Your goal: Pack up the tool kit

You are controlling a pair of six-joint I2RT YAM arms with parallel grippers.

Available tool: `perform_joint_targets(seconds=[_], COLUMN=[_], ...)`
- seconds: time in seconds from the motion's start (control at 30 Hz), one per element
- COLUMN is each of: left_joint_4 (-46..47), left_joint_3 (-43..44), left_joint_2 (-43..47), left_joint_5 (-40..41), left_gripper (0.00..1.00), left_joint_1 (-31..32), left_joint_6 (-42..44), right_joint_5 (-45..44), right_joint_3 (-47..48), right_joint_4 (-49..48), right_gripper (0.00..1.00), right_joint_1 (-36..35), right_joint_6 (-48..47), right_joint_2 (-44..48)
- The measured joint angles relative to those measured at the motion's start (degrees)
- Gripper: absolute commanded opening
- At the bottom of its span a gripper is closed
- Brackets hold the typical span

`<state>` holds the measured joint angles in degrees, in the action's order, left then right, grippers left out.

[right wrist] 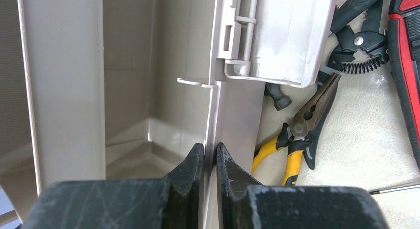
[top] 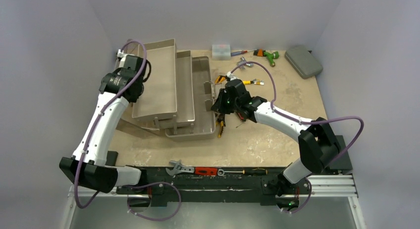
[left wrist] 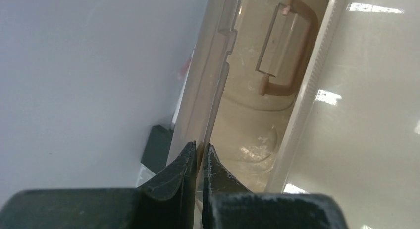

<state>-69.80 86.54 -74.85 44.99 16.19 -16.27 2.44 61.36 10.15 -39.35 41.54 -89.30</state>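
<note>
The lid stands tilted up beside the trays, so my left gripper will carry the lid's edge down first, toward the left in the top view, then open.
The tan toolbox (top: 193, 90) stands open at the table's middle left with its trays folded out. My left gripper (top: 128, 60) (left wrist: 199, 147) is shut on the thin edge of the translucent lid (left wrist: 208, 90) at the box's far left; the pink handle (left wrist: 292, 65) shows through it. My right gripper (top: 218, 102) (right wrist: 209, 149) is shut on the box's right wall (right wrist: 237, 110). Yellow-handled pliers (right wrist: 297, 140) (top: 220, 127) lie on the table right beside that wall, with black spring snips (right wrist: 356, 40) and a red-handled tool (right wrist: 403, 65) beyond.
A small clear box (top: 221, 50), a green and orange tool (top: 265, 54) and a flat grey case (top: 303, 61) lie at the back. Yellow-handled tools (top: 255, 82) lie behind my right arm. A wrench (top: 178, 168) and a red-handled tool (top: 205, 171) lie at the front edge.
</note>
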Motion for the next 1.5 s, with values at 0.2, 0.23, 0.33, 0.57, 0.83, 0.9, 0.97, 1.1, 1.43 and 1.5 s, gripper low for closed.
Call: perform_joint_targets(seconds=[0.2,0.23,0.33,0.57,0.83,0.9,0.97,1.1,1.43,1.5], left_joint_4=[2.3,2.9,5.6,12.2,19.8,20.2,21.3,22.5,24.2,23.6], left_joint_3=[0.0,-0.1,-1.2,-2.2,-2.8,-2.8,-2.8,-3.7,-5.5,-5.6], left_joint_2=[-3.1,-3.5,-4.6,-8.7,-12.7,-12.2,-11.0,-6.9,-7.5,-6.6], left_joint_5=[-17.9,-21.3,-33.1,-50.9,-59.3,-60.3,-60.2,-60.0,-62.2,-61.1], left_gripper=[0.0,0.0,0.0,0.0,0.0,0.0,0.0,0.0,0.6,0.72], left_joint_1=[-15.9,-18.8,-27.6,-39.9,-46.6,-46.7,-46.9,-47.1,-47.3,-47.3], left_joint_6=[1.4,1.5,1.3,1.0,-0.8,-1.8,-2.3,-2.8,-4.5,-5.5], right_joint_5=[0.2,0.2,0.3,-0.4,-1.9,-1.7,-1.9,-1.5,0.1,1.3], right_joint_3=[0.0,0.0,1.0,10.6,19.1,20.7,21.4,22.1,15.1,13.5], right_joint_4=[-0.4,-0.4,-0.2,5.8,8.4,7.9,7.0,5.9,-1.7,-3.5], right_gripper=[0.0,0.0,0.0,0.0,0.0,0.0,0.0,0.0,0.0,0.0], right_joint_1=[0.0,0.0,0.0,-0.5,-3.9,-4.4,-4.5,-4.4,-3.3,-2.7], right_joint_6=[0.0,0.0,-0.1,-2.2,-3.0,-2.8,-2.7,-2.5,-0.3,0.3], right_joint_2=[-0.1,-0.1,-0.7,-6.9,-12.4,-13.9,-15.1,-17.5,-16.4,-15.8])
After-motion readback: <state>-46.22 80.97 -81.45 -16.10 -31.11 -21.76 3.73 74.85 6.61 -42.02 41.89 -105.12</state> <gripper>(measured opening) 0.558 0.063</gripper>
